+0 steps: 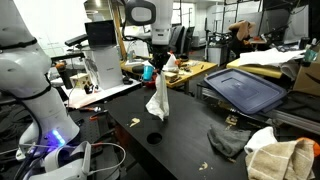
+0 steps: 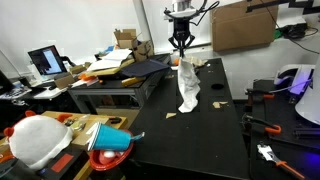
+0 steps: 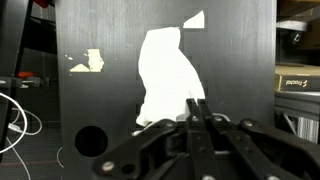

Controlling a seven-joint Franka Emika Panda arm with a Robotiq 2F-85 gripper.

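I will move my gripper outward and only slightly lower, on the tray's side, and let go of the cloth's top well above the tabletop so that it drops, because the white cloth (image 1: 158, 97) is still hanging.
My gripper (image 1: 157, 66) is shut on the top of a white cloth (image 1: 158, 97) and holds it up so it hangs down toward the black table (image 1: 185, 140). The gripper (image 2: 180, 58) and the hanging cloth (image 2: 188, 90) also show from the far side, with the cloth's lower end near the table top. In the wrist view the shut fingers (image 3: 198, 108) pinch the cloth (image 3: 165, 75), which spreads white over the dark table below.
A grey rag (image 1: 228, 141) and a beige cloth (image 1: 280, 158) lie at the table's near end. A dark bin lid (image 1: 247, 88) sits beside the table. Paper scraps (image 3: 88, 62) lie on the table. A round hole (image 1: 153, 138) is in the table top.
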